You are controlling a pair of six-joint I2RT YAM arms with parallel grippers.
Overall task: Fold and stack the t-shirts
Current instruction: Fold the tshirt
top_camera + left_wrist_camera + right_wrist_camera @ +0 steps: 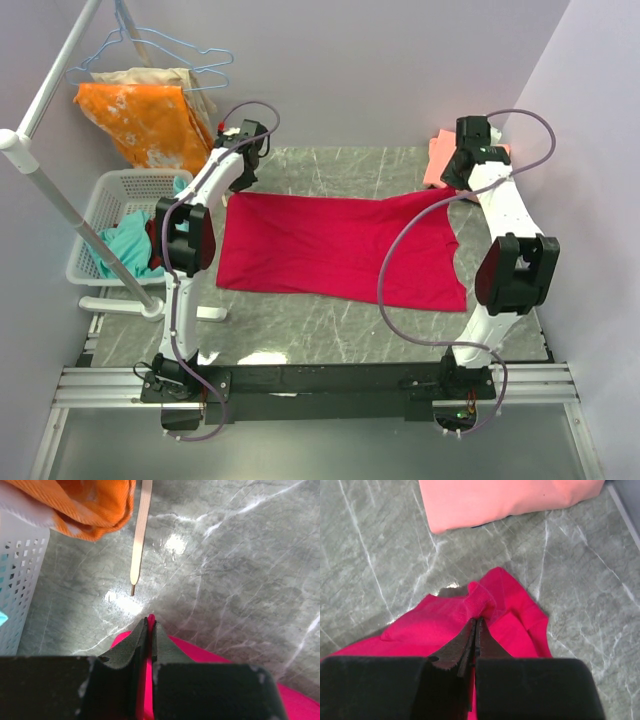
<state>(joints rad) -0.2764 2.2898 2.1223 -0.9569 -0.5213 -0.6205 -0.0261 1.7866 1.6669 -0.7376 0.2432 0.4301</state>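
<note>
My left gripper pulls the pinched far corner back over the middle of the shirt's basket-side edge (231,243) and releases it next, since the red t-shirt's far edge is still held up in both my grippers and has yet to be laid down over the rest.
The crimson-red t-shirt (340,250) lies spread out flat across the marble table. My left gripper (236,182) is at its far left corner, and in the left wrist view the gripper (150,621) is shut on a thin fold of the red cloth (210,655). My right gripper (452,190) is at the far right corner; in the right wrist view the gripper (477,621) is shut on a bunched hem of the red t-shirt (445,625), lifted slightly. A folded salmon-pink t-shirt (437,160) (510,500) lies just beyond the right gripper.
A white laundry basket (110,200) (20,580) holding teal cloth (125,245) stands left of the table. The orange white-blotched cloth (150,120) (85,505) hangs from a rack (50,190) above it. A pale strap (140,530) dangles near the left gripper.
</note>
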